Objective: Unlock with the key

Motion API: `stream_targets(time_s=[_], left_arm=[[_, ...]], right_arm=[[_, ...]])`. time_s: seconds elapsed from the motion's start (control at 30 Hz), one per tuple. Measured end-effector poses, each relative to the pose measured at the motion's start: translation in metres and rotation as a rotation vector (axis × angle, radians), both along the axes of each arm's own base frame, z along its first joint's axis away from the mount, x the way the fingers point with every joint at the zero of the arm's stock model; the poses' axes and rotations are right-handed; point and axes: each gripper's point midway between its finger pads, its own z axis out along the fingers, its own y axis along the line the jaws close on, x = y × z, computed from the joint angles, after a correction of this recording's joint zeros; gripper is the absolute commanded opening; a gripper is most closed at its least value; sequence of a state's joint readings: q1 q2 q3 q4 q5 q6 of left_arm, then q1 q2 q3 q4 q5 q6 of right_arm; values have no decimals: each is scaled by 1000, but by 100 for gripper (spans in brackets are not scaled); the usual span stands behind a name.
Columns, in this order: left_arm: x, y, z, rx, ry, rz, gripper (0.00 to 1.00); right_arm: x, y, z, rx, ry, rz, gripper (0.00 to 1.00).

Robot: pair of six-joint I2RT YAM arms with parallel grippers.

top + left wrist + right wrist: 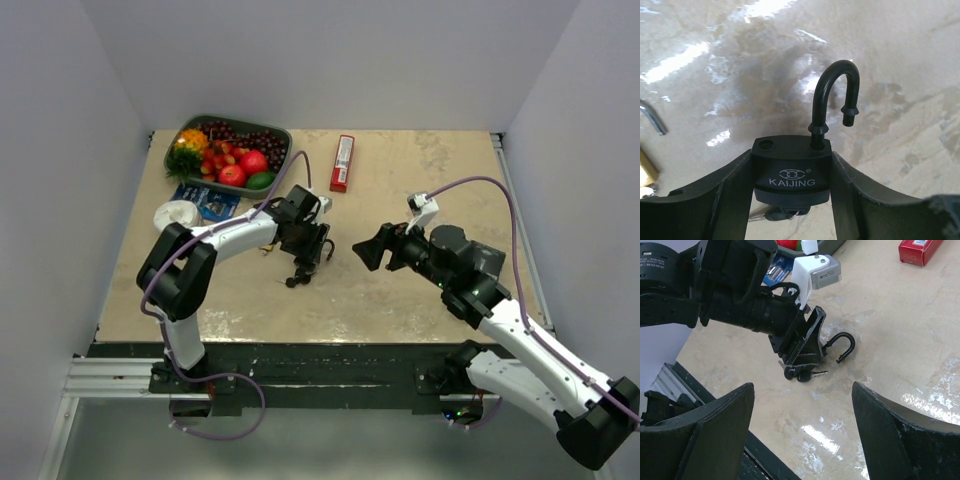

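I need to lower the black padlock [791, 172] onto the table with my left gripper, moving it slightly toward the brass one, and then open the gripper.
My left gripper [308, 250] is shut on a black padlock [791, 172] marked KAIJING, gripping its body between both fingers. The shackle [837, 97] is swung open, its free end out of the body. The keys [805, 375], black heads on a ring with one silver blade showing, hang at the padlock's bottom; they also show in the left wrist view [777, 215] and in the top view [297, 278]. My right gripper [366, 251] is open and empty, a short way right of the padlock, facing it. The open shackle shows in the right wrist view too [842, 346].
A small brass padlock [646, 167] with a silver shackle lies at the left edge of the left wrist view. A tray of fruit [228, 152], a blue packet [205, 202], a white roll [177, 215] and a red box [342, 163] lie at the back.
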State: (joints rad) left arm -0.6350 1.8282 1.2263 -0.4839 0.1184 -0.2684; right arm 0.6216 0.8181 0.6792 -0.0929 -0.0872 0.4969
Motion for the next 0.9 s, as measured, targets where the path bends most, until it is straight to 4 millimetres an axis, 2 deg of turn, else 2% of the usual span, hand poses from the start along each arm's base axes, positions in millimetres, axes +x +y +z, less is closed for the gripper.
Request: stream_targets(time_s=[0.3, 0.67, 0.77, 0.87, 0.9], left_arm=[[16, 18, -17, 104, -37, 91, 0], [36, 17, -20, 108, -68, 173, 0], [41, 18, -19, 109, -84, 186, 15], [43, 17, -19, 103, -92, 189, 35], [43, 16, -19, 102, -94, 189, 47]], right_arm=[[-4, -3, -8, -11, 13, -1, 82], [-6, -5, -9, -9, 10, -4, 82], [-5, -7, -9, -11, 9, -11, 83], [-5, -7, -9, -12, 9, -16, 83], [-5, -7, -9, -13, 9, -17, 83]])
